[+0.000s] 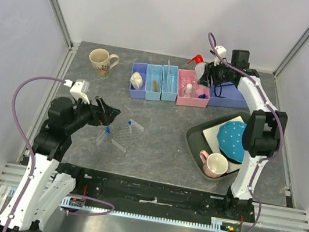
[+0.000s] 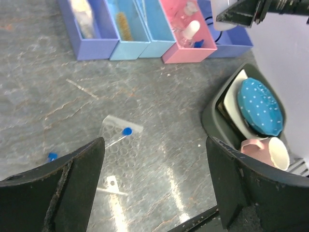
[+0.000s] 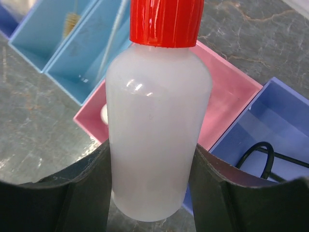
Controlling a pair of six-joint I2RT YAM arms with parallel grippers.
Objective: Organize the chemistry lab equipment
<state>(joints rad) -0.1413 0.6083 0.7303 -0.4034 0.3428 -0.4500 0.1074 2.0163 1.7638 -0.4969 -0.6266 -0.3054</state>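
The robot's right gripper will go down slightly over the pink bin [image 1: 199, 101] and open, because the squeeze bottle [image 1: 198, 61] already hangs above it.
My right gripper [image 1: 204, 72] is shut on the red-capped white squeeze bottle [image 1: 198, 61] and holds it above the pink bin [image 1: 199, 101]; in the right wrist view the bottle [image 3: 154, 140] fills the space between the fingers [image 3: 152, 193]. A white-capped clear bottle [image 1: 189, 88] lies in that bin. My left gripper [image 1: 110, 115] is open and empty over the clear rack [image 1: 123, 136]. One blue-capped tube [image 1: 103, 135] [image 1: 132, 123] is in the rack and another lies beside it; their caps show in the left wrist view [image 2: 127, 131]. A black wire ring [image 1: 220, 91] sits in the right purple bin.
A purple bin holds a whitish bag [image 1: 136, 79], a blue bin an amber stick [image 1: 156, 85], another blue bin [image 1: 169, 83] thin rods. A beige mug [image 1: 100, 60] stands far left. A dark tray [image 1: 194, 143] holds a blue dotted plate [image 1: 233, 137] and pink mug [image 1: 214, 164].
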